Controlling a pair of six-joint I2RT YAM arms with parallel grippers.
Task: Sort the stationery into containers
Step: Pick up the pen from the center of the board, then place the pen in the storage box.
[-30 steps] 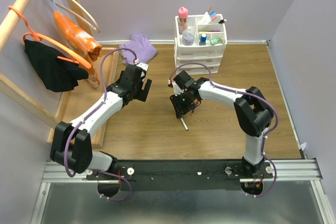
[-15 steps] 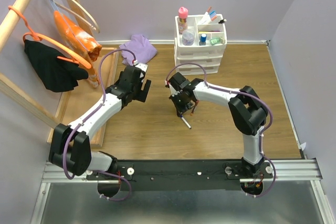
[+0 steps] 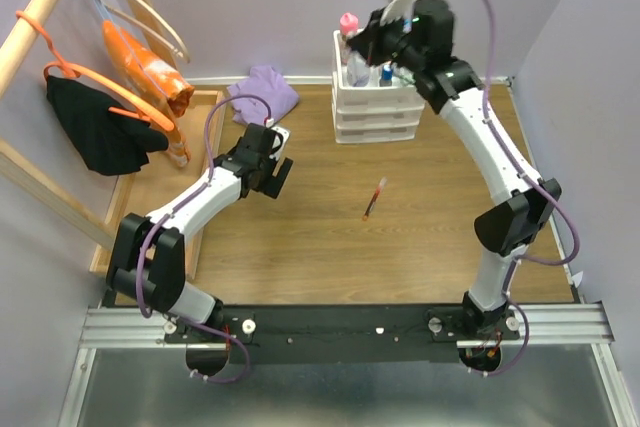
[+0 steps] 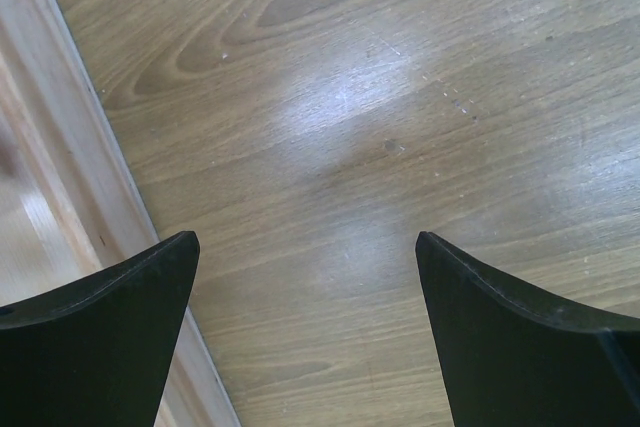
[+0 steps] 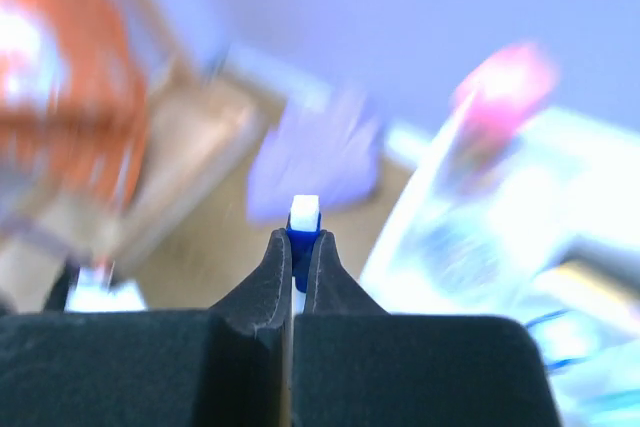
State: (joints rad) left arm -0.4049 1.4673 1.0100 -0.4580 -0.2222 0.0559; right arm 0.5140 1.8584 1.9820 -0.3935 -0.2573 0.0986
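Next, my right gripper swings the white marker it holds away from the glue bottle, turning, then lowers over the tray's opposite back corner (image 3: 408, 57).
My right gripper (image 3: 366, 48) hangs high over the left side of the white drawer unit (image 3: 375, 115), whose divided top tray holds stationery. In the right wrist view this gripper (image 5: 303, 238) is shut on a thin white marker with a blue band (image 5: 305, 210), whose tip pokes out past the fingertips. The rest of that view is blurred. The pink-capped glue bottle (image 3: 347, 25) stands at the tray's back left. A thin red marker (image 3: 374, 199) lies loose on the wooden table. My left gripper (image 3: 276, 173) hovers open over bare table (image 4: 400, 97), its jaws wide apart (image 4: 305, 243) with nothing between them.
A purple cloth (image 3: 265, 90) lies at the back, left of the drawer unit. A long wooden tray (image 3: 152, 187) runs along the left, its rim (image 4: 70, 147) just beside my left gripper. A wooden rack with hangers and clothes (image 3: 105, 117) leans at far left.
My right arm has swung up from the table's middle to above the drawer unit, its jaws closed on the blue-banded marker. A red marker now lies uncovered on the table. The left arm shifted slightly.
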